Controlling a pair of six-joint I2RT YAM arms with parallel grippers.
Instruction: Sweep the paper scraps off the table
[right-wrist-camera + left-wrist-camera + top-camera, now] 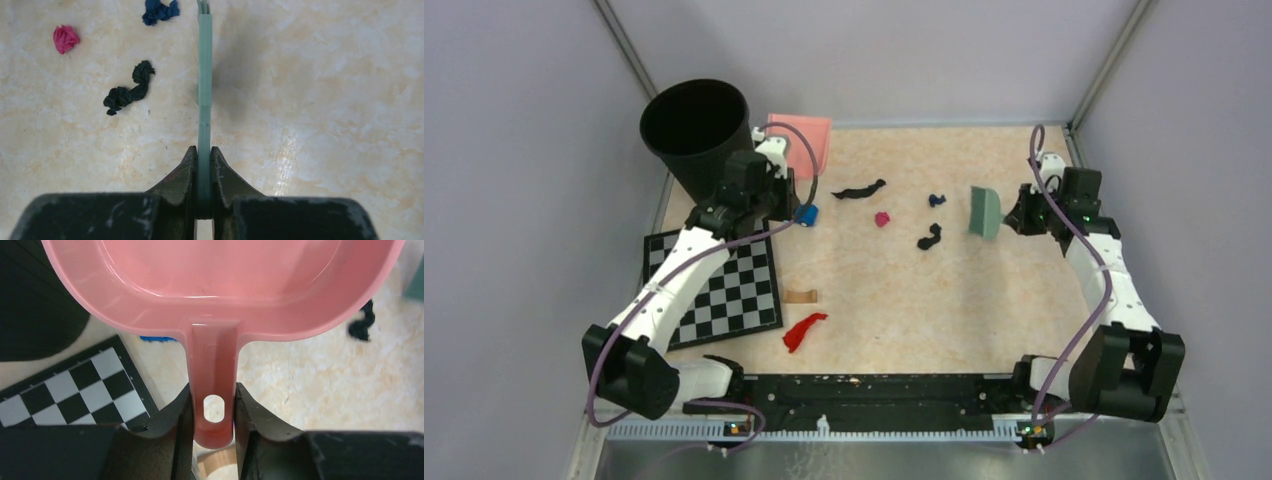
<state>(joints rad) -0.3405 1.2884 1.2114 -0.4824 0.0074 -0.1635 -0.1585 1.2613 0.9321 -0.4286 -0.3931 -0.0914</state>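
The tabletop is clear below my left gripper, back and to its right in the top view, so it should carry the dustpan (pixel 802 135) there, lower and release it.
My left gripper (pixel 776 168) is shut on the handle of a pink dustpan (pixel 802 135), held at the back left; in the left wrist view the fingers (pixel 213 410) clamp the handle below the pan (pixel 220 280). My right gripper (pixel 1022 215) is shut on a green brush (pixel 984 212), seen edge-on in the right wrist view (pixel 204 75) between the jaws (pixel 203 165). Paper scraps lie on the table (pixel 924 300): a black one (pixel 859 190), magenta (pixel 882 218), dark blue (pixel 937 200), another black (pixel 930 237) and red (pixel 804 330). The brush stands just right of the dark blue scrap (pixel 160 10).
A black bin (pixel 696 130) stands at the back left, beside the dustpan. A black-and-white chequered board (pixel 719 285) lies at the left. A small blue toy car (pixel 807 214) sits by the left gripper. A small tan strip (pixel 801 296) lies near the red scrap.
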